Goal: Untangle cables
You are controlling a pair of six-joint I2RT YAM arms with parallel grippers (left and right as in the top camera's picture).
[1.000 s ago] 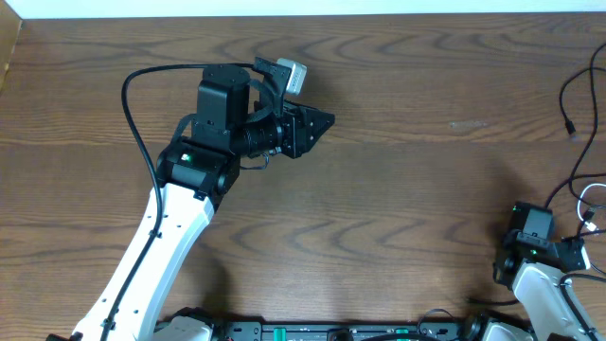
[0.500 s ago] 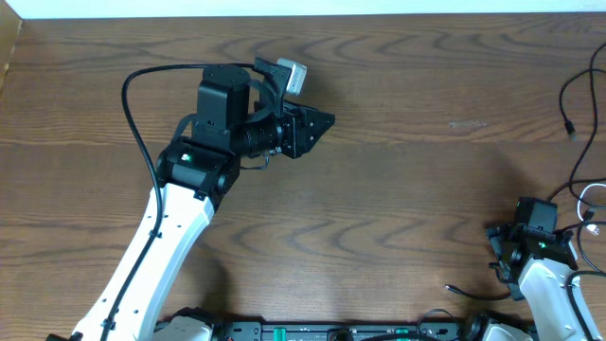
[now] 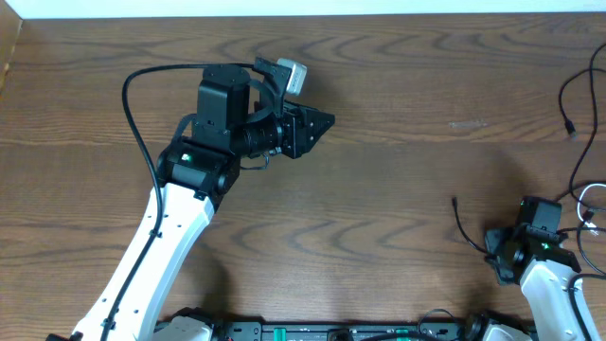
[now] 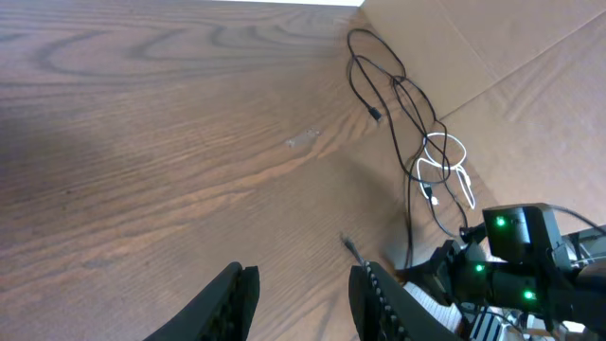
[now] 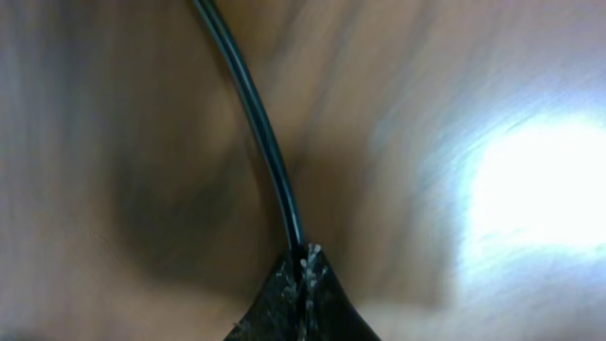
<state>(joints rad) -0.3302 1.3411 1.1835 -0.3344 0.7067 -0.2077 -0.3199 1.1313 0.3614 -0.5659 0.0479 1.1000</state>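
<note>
My right gripper will lift outward toward the white cable by the cardboard side (image 3: 581, 200) and let go, because the loose end of the thin black cable sticks out of the tangle.
Black cables (image 3: 571, 106) and a white cable (image 3: 592, 203) lie tangled at the table's right edge; the left wrist view shows the same black loops (image 4: 383, 68) and the white loop (image 4: 443, 154). My right gripper (image 3: 491, 252) sits low at the front right, shut on one thin black cable (image 5: 254, 114) right at its fingertips (image 5: 305, 256). That cable's free end (image 3: 455, 203) sticks up to the left of the gripper. My left gripper (image 3: 328, 120) hovers over the table's middle left, far from the cables. In its own view the left gripper (image 4: 303, 280) is open with nothing between the fingers.
A cardboard wall (image 4: 502, 57) stands along the right side behind the cables. The left arm's thick black cable (image 3: 137, 133) loops out to its left. A white strip (image 3: 303, 8) runs along the table's far edge.
The right gripper stayed shut on the black cable. The cable's free end rose from near the front edge to the gripper's upper left. The left arm has not moved.
</note>
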